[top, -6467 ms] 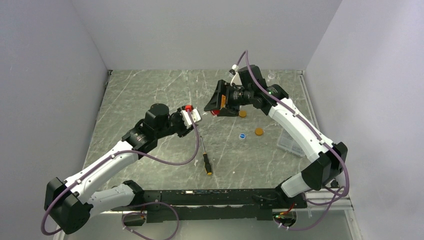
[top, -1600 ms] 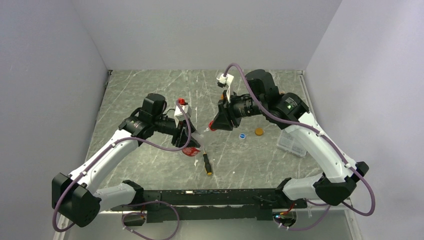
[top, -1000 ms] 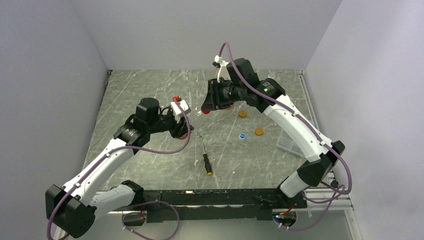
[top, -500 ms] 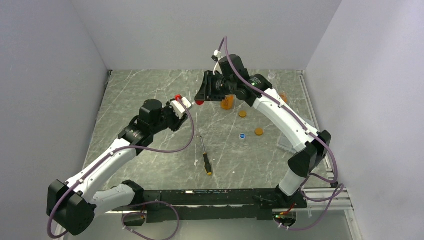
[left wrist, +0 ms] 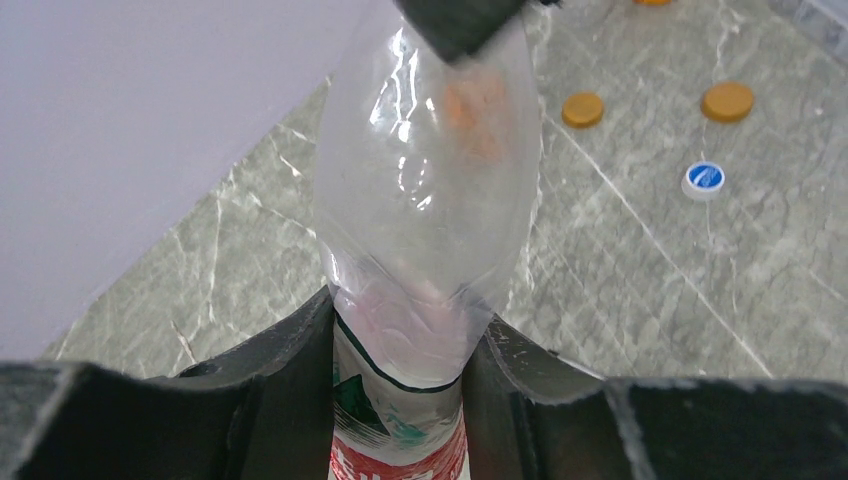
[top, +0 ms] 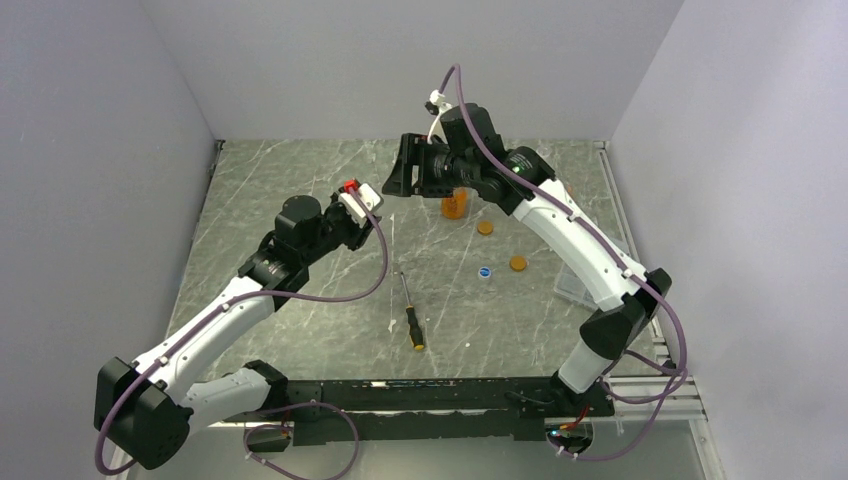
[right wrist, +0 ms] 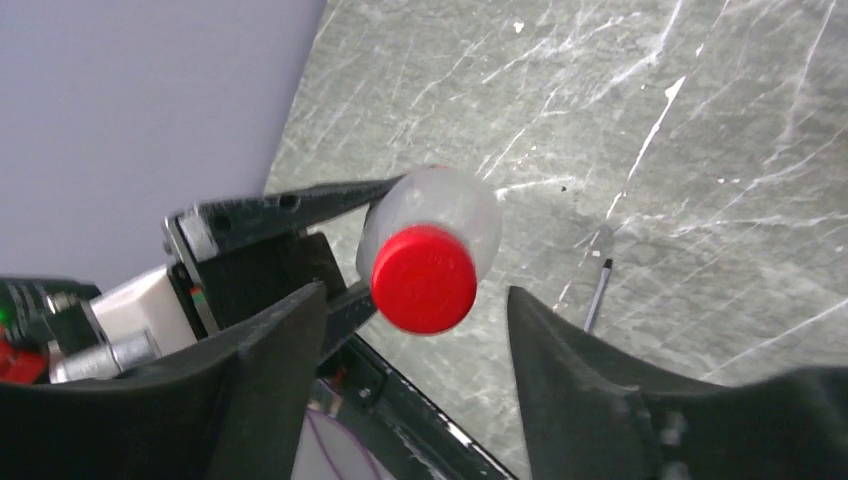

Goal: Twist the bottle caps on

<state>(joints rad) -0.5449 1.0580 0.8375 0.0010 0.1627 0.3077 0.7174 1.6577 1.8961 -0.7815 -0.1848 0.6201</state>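
Note:
I need to move the bottle in my left gripper outward next, turn it upright and lower it to release it on the bare tabletop below, because the bottle's neck is capped.
My left gripper (left wrist: 400,400) is shut on the labelled lower body of the taller clear bottle (left wrist: 425,200) and holds it off the table, neck pointing away. A red cap (right wrist: 423,278) sits on the bottle's neck. My right gripper (right wrist: 415,330) is open, its fingers (right wrist: 285,350) either side of the cap with gaps. In the top view the right gripper (top: 400,178) hides the bottle's top, next to the left gripper (top: 370,208). An amber bottle (top: 455,205), two orange caps (top: 485,228) (top: 518,263) and a blue cap (top: 485,271) lie on the table.
A screwdriver (top: 410,315) with a black and orange handle lies at the table's middle front. A clear plastic box (top: 585,285) sits at the right under the right arm. Grey walls stand close behind and beside the marble table (top: 280,180).
Both grippers have moved toward the back of the table, the left lifting the bottle. The right gripper has shifted left over the bottle's top, uncovering the amber bottle.

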